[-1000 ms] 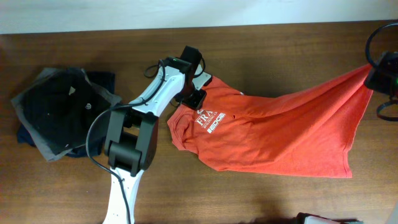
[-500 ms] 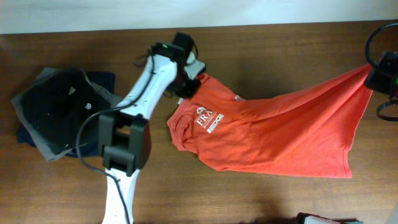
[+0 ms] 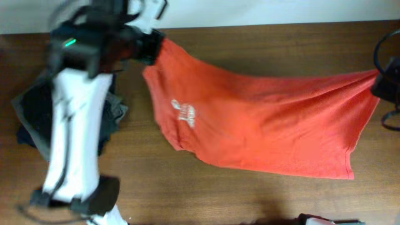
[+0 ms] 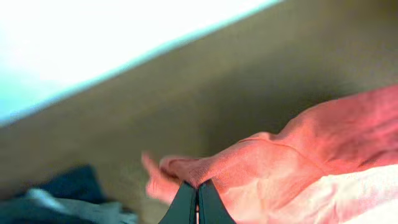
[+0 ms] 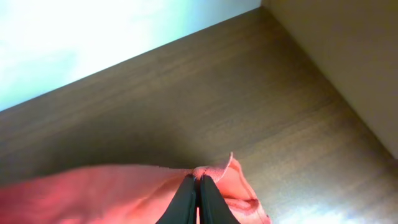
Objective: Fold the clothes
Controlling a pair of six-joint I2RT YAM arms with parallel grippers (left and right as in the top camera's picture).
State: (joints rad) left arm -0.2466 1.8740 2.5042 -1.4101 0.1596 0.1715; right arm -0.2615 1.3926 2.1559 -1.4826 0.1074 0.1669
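Note:
I need to lift the shirt's pinched fold with my left gripper, then move it outward and down beside the white wall, because the shirt hangs sagging between both arms.
The red-orange shirt with white lettering is stretched across the table between both arms, its lower edge sagging to the wood. My left gripper is shut on the shirt's left end at the back left, raised above the table. In the left wrist view the closed fingers pinch a bunched fold of the shirt. My right gripper at the far right edge is shut on the opposite corner. The right wrist view has the closed fingertips nipping the shirt's hem.
A pile of dark folded garments lies at the left, partly under my left arm. The table's back edge meets a white wall. A black cable loops at the right edge.
My left gripper closed on the shirt's collar end and swung it up and to the back left. The shirt has been pulled taut and spread out. The right gripper stayed put.

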